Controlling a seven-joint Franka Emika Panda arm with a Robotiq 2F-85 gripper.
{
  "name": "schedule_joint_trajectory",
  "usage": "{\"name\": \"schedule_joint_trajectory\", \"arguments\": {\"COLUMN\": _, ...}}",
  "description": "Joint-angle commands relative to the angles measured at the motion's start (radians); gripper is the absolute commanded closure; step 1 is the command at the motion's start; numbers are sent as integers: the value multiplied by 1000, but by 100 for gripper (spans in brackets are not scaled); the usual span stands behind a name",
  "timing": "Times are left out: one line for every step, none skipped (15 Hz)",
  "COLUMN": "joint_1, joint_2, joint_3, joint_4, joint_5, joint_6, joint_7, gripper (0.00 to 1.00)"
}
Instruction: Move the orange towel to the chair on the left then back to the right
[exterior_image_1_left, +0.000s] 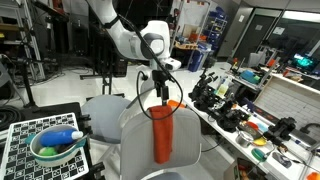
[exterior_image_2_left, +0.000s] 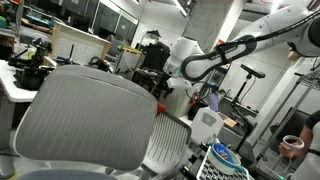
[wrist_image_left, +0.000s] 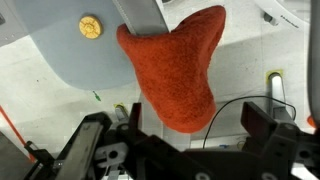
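The open gripper lowers onto the top of the orange towel and closes next, since the cloth lies just below it, between its spread fingers.
The orange towel (exterior_image_1_left: 161, 135) hangs in a long fold over the top edge of the near grey mesh chair back (exterior_image_1_left: 135, 135). It fills the middle of the wrist view (wrist_image_left: 175, 65). In an exterior view only a small orange bit (exterior_image_2_left: 160, 106) shows behind a big chair back (exterior_image_2_left: 85, 115). My gripper (exterior_image_1_left: 163, 94) is just above the towel's top end. Its fingers stand wide apart on both sides of the towel in the wrist view (wrist_image_left: 180, 125) and do not pinch it. A second grey chair (exterior_image_1_left: 105, 105) stands beside, further back.
A checkered board (exterior_image_1_left: 25, 150) carries a teal-rimmed bowl (exterior_image_1_left: 52, 148) with a blue-and-white bottle. A long cluttered workbench (exterior_image_1_left: 250, 110) runs along one side. A yellow disc (wrist_image_left: 90, 27) lies on a grey surface below. Racks stand in the background.
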Motion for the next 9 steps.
{"name": "schedule_joint_trajectory", "arguments": {"joint_1": 42, "joint_2": 84, "joint_3": -42, "joint_4": 119, "joint_5": 39, "joint_6": -65, "joint_7": -9, "gripper": 0}}
{"name": "schedule_joint_trajectory", "arguments": {"joint_1": 44, "joint_2": 102, "joint_3": -44, "joint_4": 141, "joint_5": 47, "joint_6": -78, "joint_7": -13, "gripper": 0}}
{"name": "schedule_joint_trajectory", "arguments": {"joint_1": 47, "joint_2": 115, "joint_3": -45, "joint_4": 160, "joint_5": 57, "joint_6": -92, "joint_7": -16, "gripper": 0}}
{"name": "schedule_joint_trajectory", "arguments": {"joint_1": 51, "joint_2": 123, "joint_3": -46, "joint_4": 171, "joint_5": 63, "joint_6": -103, "joint_7": -17, "gripper": 0}}
{"name": "schedule_joint_trajectory", "arguments": {"joint_1": 55, "joint_2": 129, "joint_3": -46, "joint_4": 178, "joint_5": 69, "joint_6": -115, "joint_7": -16, "gripper": 0}}
{"name": "schedule_joint_trajectory", "arguments": {"joint_1": 59, "joint_2": 133, "joint_3": -47, "joint_4": 178, "joint_5": 73, "joint_6": -124, "joint_7": -13, "gripper": 0}}
{"name": "schedule_joint_trajectory", "arguments": {"joint_1": 64, "joint_2": 134, "joint_3": -48, "joint_4": 175, "joint_5": 74, "joint_6": -133, "joint_7": -9, "gripper": 0}}
{"name": "schedule_joint_trajectory", "arguments": {"joint_1": 69, "joint_2": 132, "joint_3": -50, "joint_4": 166, "joint_5": 75, "joint_6": -144, "joint_7": -3, "gripper": 0}}
{"name": "schedule_joint_trajectory", "arguments": {"joint_1": 76, "joint_2": 127, "joint_3": -54, "joint_4": 154, "joint_5": 71, "joint_6": -154, "joint_7": 9, "gripper": 0}}
